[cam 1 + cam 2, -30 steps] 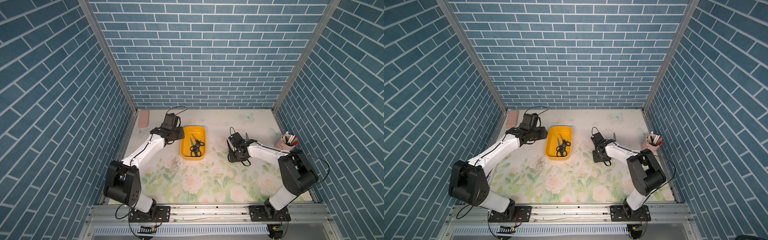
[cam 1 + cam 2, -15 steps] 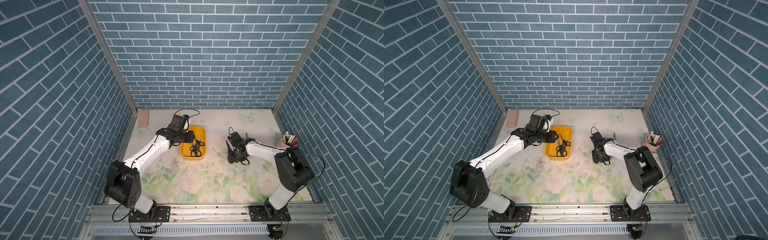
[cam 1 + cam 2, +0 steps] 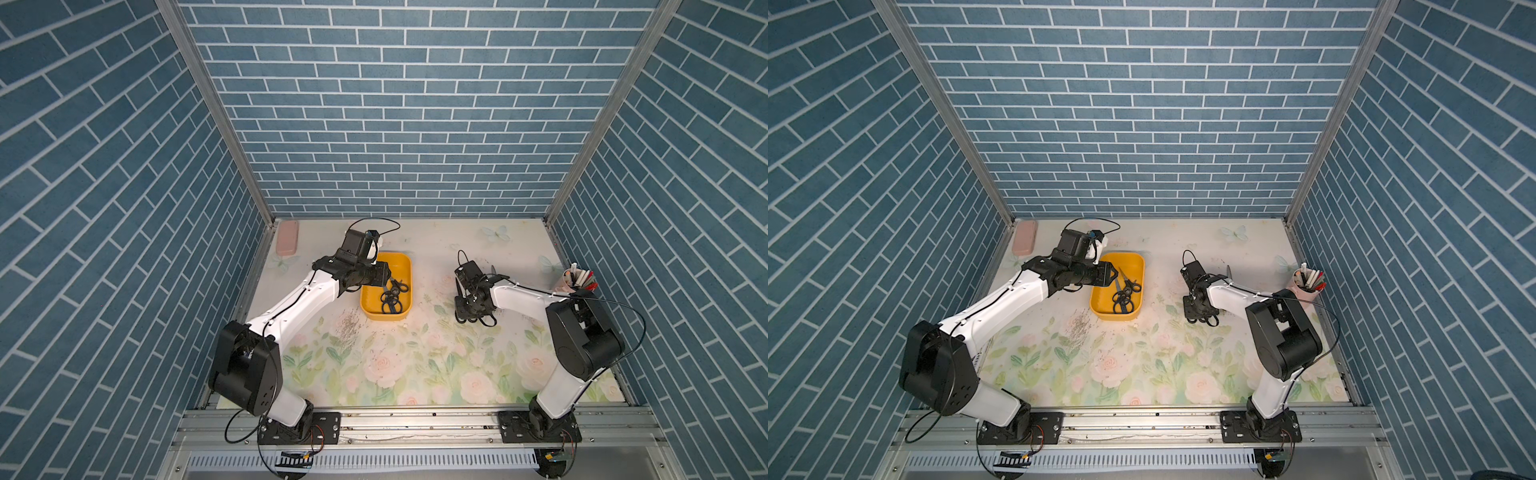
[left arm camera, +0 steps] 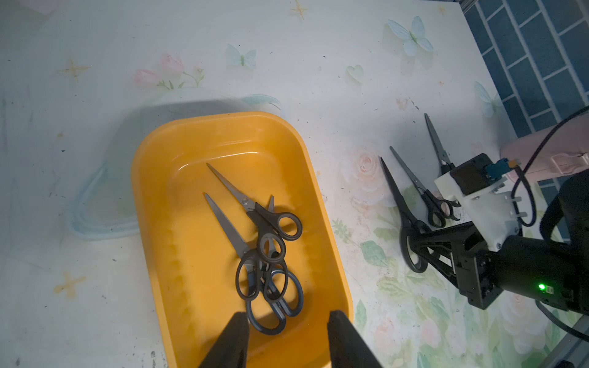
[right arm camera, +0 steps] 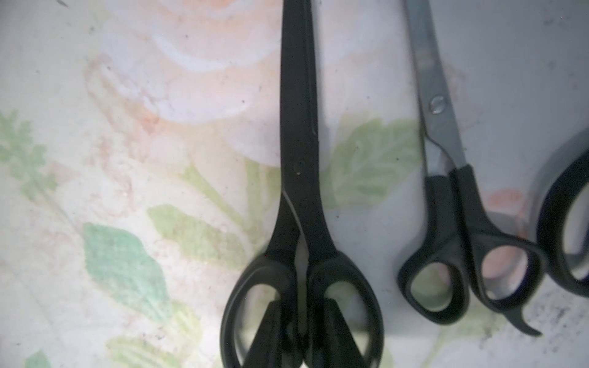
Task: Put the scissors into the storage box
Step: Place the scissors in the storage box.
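My right gripper should next lift the scissors, carry them across the mat and over the raised rim of the storage box point(image 3: 395, 266), then lower them onto the overlapping pairs and let go.
The yellow-orange storage box point(image 3: 395, 266) point(image 3: 1128, 261) point(image 4: 191, 255) holds three overlapping pairs of scissors point(image 3: 390, 297) point(image 3: 1124, 293) point(image 4: 261, 242). My left gripper point(image 3: 388, 276) point(image 3: 1111, 274) point(image 4: 288, 321) hovers over the box, open, with nothing between its fingers. Three more pairs lie on the mat further right. My right gripper point(image 3: 467, 313) point(image 3: 1200, 313) point(image 5: 302, 306) points down, one finger in each handle loop of the all-black scissors point(image 4: 398, 204) point(image 5: 299, 127), shut on the bars between the loops. A grey-bladed pair point(image 5: 446, 153) and another handle point(image 5: 567, 239) lie beside it.
A flat pink case point(image 3: 286, 243) point(image 3: 1022, 237) lies at the back left corner. A pink pen cup point(image 3: 569, 284) point(image 3: 1304, 289) stands by the right wall. Dark specks point(image 3: 347, 328) lie scattered on the mat in front of the box.
My left arm swung right, from beside the box to over it, and its jaws widened. My right gripper closed on the black scissors' handles.
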Robot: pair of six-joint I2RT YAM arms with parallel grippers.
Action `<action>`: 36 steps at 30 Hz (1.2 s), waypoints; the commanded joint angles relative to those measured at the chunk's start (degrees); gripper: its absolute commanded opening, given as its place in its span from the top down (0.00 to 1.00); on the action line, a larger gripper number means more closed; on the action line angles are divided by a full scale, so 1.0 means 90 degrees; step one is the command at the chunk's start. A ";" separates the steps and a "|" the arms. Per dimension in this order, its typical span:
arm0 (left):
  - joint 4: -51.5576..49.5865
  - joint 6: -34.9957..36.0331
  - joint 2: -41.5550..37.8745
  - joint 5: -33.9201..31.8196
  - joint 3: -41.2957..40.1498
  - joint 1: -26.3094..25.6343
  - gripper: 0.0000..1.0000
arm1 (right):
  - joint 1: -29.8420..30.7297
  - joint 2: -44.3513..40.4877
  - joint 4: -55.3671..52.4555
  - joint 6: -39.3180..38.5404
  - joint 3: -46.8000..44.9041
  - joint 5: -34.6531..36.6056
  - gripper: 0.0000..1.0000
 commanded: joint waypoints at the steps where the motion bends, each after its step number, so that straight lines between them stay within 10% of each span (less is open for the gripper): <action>1: 0.0091 0.0255 -0.0086 0.0180 -0.0073 0.0003 0.49 | -0.0014 -0.0094 -0.0421 -0.0222 0.0119 -0.0004 1.00; 8: 0.1227 -0.0813 -0.0627 0.0497 -0.0935 0.0826 0.37 | 0.0520 -0.0592 -0.0795 -0.0743 0.1664 -0.0672 1.00; 20: 0.1330 -0.1582 -0.1405 -0.0352 -0.1956 0.1841 0.32 | 0.1816 0.1620 -0.0498 0.0627 0.4417 -0.1205 1.00; 31: 0.1219 -0.1361 -0.1289 -0.0517 -0.1940 0.1841 0.32 | 0.2126 0.1875 -0.0182 0.1221 0.4123 -0.0909 1.00; 36: 0.1251 -0.1327 -0.1191 -0.0493 -0.1937 0.1841 0.32 | 0.2209 0.1922 -0.0132 0.1249 0.4174 -0.0922 0.85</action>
